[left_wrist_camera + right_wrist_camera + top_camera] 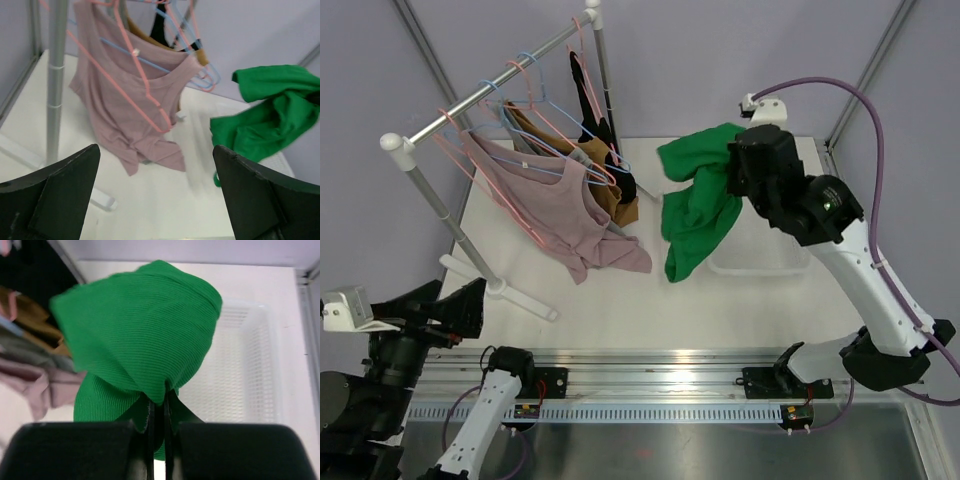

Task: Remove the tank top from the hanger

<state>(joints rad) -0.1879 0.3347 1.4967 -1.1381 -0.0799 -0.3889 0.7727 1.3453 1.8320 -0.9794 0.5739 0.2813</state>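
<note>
My right gripper goes to the right in the top view, over the white basket (765,262), then should open above it next to drop the top in, since the green tank top is off any hanger.
My right gripper (728,172) is shut on a green tank top (698,205) and holds it in the air, off any hanger, left of a white basket (765,262). In the right wrist view the green fabric (145,335) is pinched between the closed fingers (159,405). It also shows in the left wrist view (270,120). My left gripper (455,310) is open and empty at the table's near left corner, its fingers (60,195) wide apart. A pink tank top (560,205) hangs on a blue hanger (485,175) on the rack.
The clothes rack (490,90) stands at the back left with blue and pink hangers, a brown garment (595,170) and a black garment (595,110). Its white foot (505,290) lies near the left gripper. The basket (245,365) sits at the right.
</note>
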